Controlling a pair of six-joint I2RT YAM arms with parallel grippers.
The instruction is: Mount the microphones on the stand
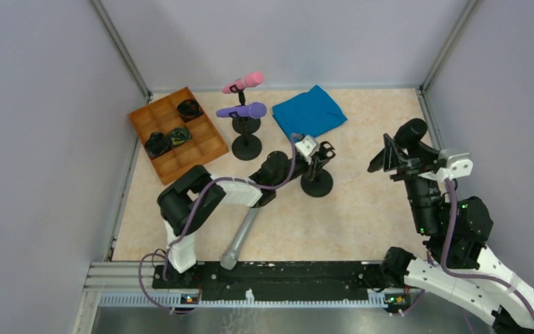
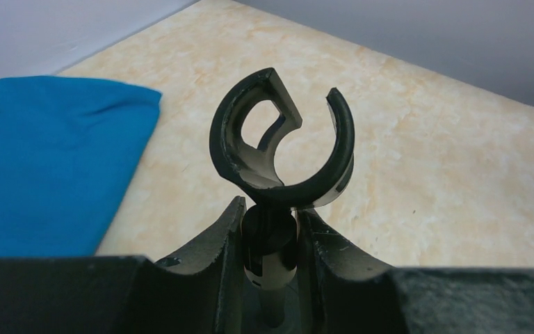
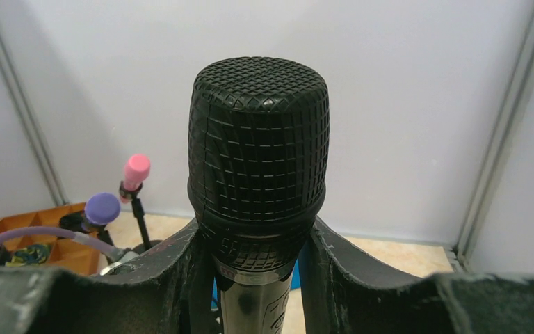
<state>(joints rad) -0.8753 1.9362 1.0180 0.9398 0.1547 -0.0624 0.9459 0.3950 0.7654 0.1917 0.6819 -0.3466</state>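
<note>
My left gripper holds the black stand's neck and will next move the stand to the left in the top view and let go of its neck, since it stands apart from the filled stands.
My left gripper (image 1: 323,156) (image 2: 270,223) is shut on the neck of a black stand (image 1: 317,182), just under its C-shaped clip (image 2: 281,146), which holds nothing. My right gripper (image 1: 398,154) (image 3: 256,236) hangs over the right side of the table, shut on the black microphone (image 1: 411,131) (image 3: 259,160), head upward. The pink microphone (image 1: 252,80) (image 3: 137,170) and the purple microphone (image 1: 247,110) (image 3: 101,207) each sit in the clip of a stand at the back. The silver-grey microphone (image 1: 240,239) lies on the table near the left arm's base.
An orange divided tray (image 1: 158,101) with dark items stands at the back left. A folded blue cloth (image 1: 309,111) (image 2: 49,153) lies behind the held stand. Grey walls close in the table on three sides.
</note>
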